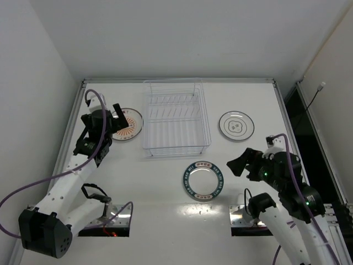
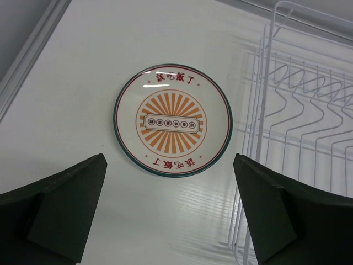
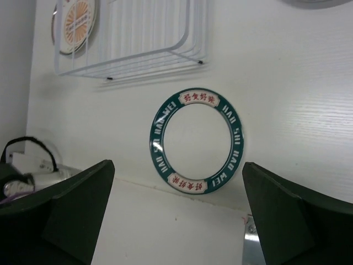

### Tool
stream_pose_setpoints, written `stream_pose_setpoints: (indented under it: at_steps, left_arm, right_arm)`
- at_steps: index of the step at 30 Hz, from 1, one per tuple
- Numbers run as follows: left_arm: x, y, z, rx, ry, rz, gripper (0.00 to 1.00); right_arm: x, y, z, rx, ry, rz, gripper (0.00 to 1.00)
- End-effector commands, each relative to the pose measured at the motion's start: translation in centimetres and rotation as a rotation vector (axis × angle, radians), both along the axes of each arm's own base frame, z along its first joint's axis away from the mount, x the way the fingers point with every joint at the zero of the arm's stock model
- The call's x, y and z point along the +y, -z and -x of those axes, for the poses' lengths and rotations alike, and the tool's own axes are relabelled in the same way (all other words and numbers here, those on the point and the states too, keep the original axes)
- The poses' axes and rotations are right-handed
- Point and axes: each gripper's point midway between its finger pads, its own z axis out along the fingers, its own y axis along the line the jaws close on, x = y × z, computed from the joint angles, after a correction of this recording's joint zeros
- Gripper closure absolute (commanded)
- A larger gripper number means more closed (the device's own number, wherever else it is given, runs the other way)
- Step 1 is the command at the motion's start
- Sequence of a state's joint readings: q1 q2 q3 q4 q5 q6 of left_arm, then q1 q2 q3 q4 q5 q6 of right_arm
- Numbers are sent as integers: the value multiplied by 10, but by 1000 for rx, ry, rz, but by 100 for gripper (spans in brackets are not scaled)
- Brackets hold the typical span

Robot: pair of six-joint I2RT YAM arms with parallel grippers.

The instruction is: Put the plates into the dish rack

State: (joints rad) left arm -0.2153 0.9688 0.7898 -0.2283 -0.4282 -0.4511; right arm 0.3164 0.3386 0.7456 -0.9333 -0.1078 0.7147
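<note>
My right gripper will next go outward, tilt and come down onto the rim of the white ringed plate [image 1: 236, 126]. The plate lies flat, and the table is clear on its side away from the rack.
The orange sunburst plate [image 1: 130, 123] lies flat on the white table, left of the dish rack [image 1: 175, 118], which holds nothing. My left gripper [image 1: 117, 120] hovers open over that plate's left edge; in the left wrist view the plate [image 2: 172, 120] lies ahead of the open gripper [image 2: 171, 212], with the rack [image 2: 298, 127] at the right. The blue-rimmed plate [image 1: 203, 179] lies in front of the rack. My right gripper [image 1: 237, 164] is open and empty just right of it, and the plate [image 3: 237, 143] lies ahead of the gripper [image 3: 176, 215]. The white ringed plate [image 1: 236, 126] lies right of the rack.
A raised rail [image 1: 179, 80] runs along the table's far edge and both sides. Two metal base plates [image 1: 113, 220] [image 1: 242, 214] sit at the near edge by the arm bases. Purple cables loop off both arms. The rack's near corner [image 3: 138, 38] shows in the right wrist view.
</note>
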Motion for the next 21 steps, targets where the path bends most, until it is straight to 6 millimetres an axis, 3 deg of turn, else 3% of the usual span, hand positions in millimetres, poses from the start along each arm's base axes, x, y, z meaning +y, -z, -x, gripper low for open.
stream_pose_setpoints:
  at_steps: [1,2,4,7,9,13,16,17,18,19,21]
  left_arm:
    - [2,-5,-3,-25,-36,-21,0]
    - [3,-4,-5,-11,-46,-29,0]
    - [5,-1,-6,-4,-59,-28,0]
    - [-7,3,-12,1,-4,-4,0]
    - [-12,8,-14,17,26,-4,0]
    - [-14,4,-16,0,34,4,0]
    - [-12,7,-17,10,26,-11,0]
    - [-12,7,-17,10,26,-11,0]
    - [-12,7,-17,10,26,-11,0]
    - [-12,3,-18,1,26,-9,0]
    - [-12,3,-18,1,26,-9,0]
  right_arm:
    - [-15,-2,-23,-26,109,52,0]
    - [-20,4,-24,-11,140,66,0]
    - [-34,-5,-34,-55,224,98,0]
    - [-58,-34,-61,-108,358,196,0]
    - [-85,-57,-83,-119,521,294,0]
    - [-92,-85,-127,-191,635,294,0]
    - [-100,-87,-158,-198,674,191,0]
    - [-90,-60,-168,-135,596,129,0]
    - [-95,-63,-183,-178,592,49,0]
    - [-122,-37,-186,-119,684,-37,0]
    - [-139,-3,-200,-16,739,-111,0]
